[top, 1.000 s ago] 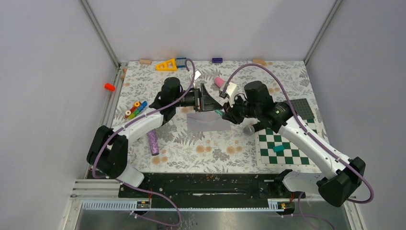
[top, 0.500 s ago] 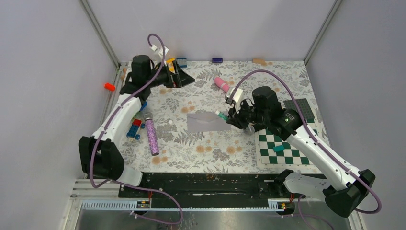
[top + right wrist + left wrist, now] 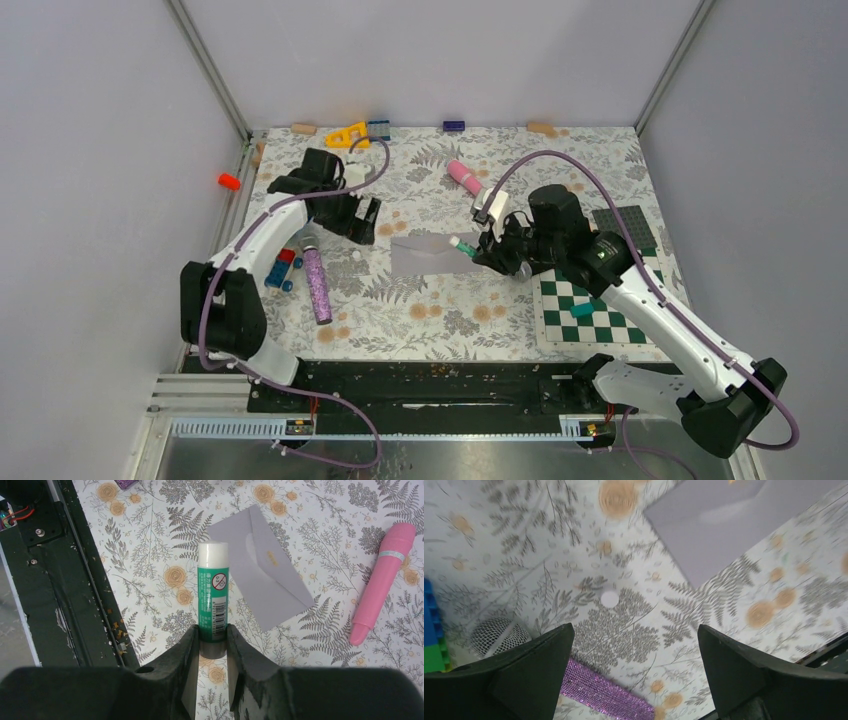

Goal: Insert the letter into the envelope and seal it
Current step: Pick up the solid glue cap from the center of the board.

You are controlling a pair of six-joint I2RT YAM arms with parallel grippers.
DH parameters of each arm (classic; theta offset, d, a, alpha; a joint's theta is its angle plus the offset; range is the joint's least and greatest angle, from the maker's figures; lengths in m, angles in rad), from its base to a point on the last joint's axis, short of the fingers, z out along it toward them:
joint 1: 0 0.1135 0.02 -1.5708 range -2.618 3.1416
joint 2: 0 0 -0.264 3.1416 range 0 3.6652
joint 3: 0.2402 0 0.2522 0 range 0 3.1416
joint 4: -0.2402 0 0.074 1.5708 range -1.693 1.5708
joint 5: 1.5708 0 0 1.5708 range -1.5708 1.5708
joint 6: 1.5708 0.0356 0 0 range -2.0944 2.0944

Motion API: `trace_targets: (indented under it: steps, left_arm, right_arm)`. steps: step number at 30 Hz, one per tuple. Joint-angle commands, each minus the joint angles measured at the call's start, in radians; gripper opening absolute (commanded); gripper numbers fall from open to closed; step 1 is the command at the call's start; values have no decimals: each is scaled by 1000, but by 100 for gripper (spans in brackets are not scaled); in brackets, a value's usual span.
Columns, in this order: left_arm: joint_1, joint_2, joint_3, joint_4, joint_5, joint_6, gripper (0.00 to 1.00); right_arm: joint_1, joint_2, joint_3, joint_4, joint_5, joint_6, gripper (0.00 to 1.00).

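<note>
My left gripper lowers onto the small white glue cap next so its open fingers reach the cap's sides, since the cap lies below it on the cover.
The pale grey-lavender envelope lies flat on the floral table cover, also seen in the left wrist view and the right wrist view. There its pointed flap lies folded over the body. The letter is out of view. My right gripper is shut on a green glue stick with a white tip. The stick's tip hovers at the envelope's right end. My left gripper is open and empty, hanging left of the envelope.
A purple glitter microphone lies under the left gripper, with coloured bricks beside it. A small white glue cap lies on the cover. A pink cylinder lies behind the envelope. The green-and-white checkerboard mat is at the right.
The left arm left the envelope, swung towards the back left, then came back to just left of the envelope with jaws wide. The right gripper kept the glue stick by the envelope.
</note>
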Motion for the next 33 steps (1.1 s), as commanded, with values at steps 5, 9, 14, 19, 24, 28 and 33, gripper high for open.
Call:
trace_targets:
  steps: [5,9,14,19,24,28,33]
  left_arm:
    - [-65,97,-42,-60,-138,144,99]
    - [-74,131,-42,-39,-179,136,96]
    - [-75,183,-43,-21,-212,134,88]
    - [-75,216,-49,26,-238,126,80]
    - [-75,245,-32,30,-202,117,67]
    - [-75,266,-27,32,-198,115,55]
    - [-74,280,-33,38,-208,116,52]
  right_arm:
    - [7,-29,-27,19,-33,-21,9]
    - [7,-27,-29,19,-39,-20,9]
    - [6,-27,-30,19,-45,-20,9]
    - [4,-24,-33,20,-48,-21,9]
    - [3,-21,-35,20,-53,-21,9]
    - [2,-22,-35,20,-55,-20,9]
    - [0,-22,-37,24,-56,-18,9]
